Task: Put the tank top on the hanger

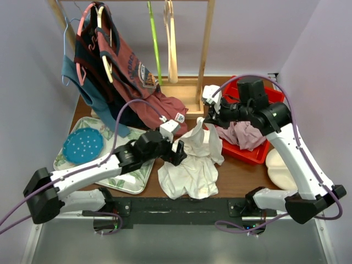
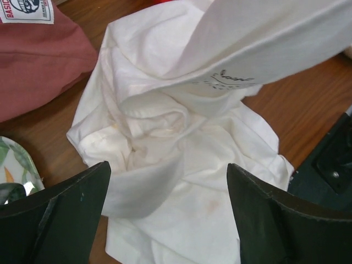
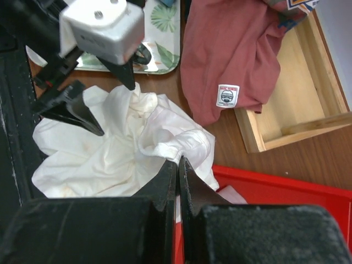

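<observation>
The robot will move its left gripper outward onto the hemmed edge's low end (image 1: 191, 138) (image 2: 126, 100), since its right gripper already holds the edge's other end lifted.
The white tank top (image 1: 192, 165) lies crumpled on the table between the arms. My right gripper (image 1: 207, 117) is shut on a hemmed edge of it and holds that part lifted, as the right wrist view (image 3: 177, 160) shows. My left gripper (image 1: 179, 152) is open, low over the cloth's left side. In the left wrist view its fingers (image 2: 77, 203) straddle the folds of the tank top (image 2: 165, 143) without closing on them. The lime-green hanger (image 1: 154, 41) hangs from the rack at the back, apart from both grippers.
A faded-red printed shirt (image 1: 137, 77) hangs from the wooden rack (image 1: 206, 49) and spills onto the table. A pale wooden hanger (image 1: 171, 44) hangs beside the green one. A red bin (image 1: 256, 151) holds a mauve cloth (image 1: 242, 135). A patterned tray (image 1: 135, 179) carries a blue plate (image 1: 82, 146).
</observation>
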Available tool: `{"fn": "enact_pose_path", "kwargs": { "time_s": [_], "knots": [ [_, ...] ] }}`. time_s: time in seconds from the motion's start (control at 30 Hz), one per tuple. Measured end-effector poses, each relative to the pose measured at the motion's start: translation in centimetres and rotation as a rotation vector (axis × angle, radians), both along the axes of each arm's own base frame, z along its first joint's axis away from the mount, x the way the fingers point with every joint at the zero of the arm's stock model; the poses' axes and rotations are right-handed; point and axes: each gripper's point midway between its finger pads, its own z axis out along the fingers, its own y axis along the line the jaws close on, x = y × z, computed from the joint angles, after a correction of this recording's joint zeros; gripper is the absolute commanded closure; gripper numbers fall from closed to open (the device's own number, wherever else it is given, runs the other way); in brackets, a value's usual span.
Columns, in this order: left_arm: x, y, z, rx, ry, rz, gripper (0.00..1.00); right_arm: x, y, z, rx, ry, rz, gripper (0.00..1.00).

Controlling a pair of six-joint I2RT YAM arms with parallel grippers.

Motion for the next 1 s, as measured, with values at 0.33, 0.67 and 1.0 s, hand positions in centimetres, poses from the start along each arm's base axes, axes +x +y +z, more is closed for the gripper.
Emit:
{"fn": "enact_pose_path", "kwargs": {
  "time_s": [0.33, 0.67, 1.0],
  "knots": [
    [4.6, -3.3, -1.2, 0.035, -0.042, 0.095, 0.16, 2.4, -3.6, 3.7, 0.053, -0.078, -0.195, 1.0],
    [7.2, -4.0, -1.4, 0.036, -0.077, 0.188, 0.5, 2.5, -4.8, 4.6, 0.076, -0.092, -0.253, 1.0],
    [7.3, -4.0, -2.6, 0.048, -0.046, 0.145, 0.91, 3.1, -6.4, 5.1, 0.088, -0.095, -0.328, 1.0]
  ]
}}
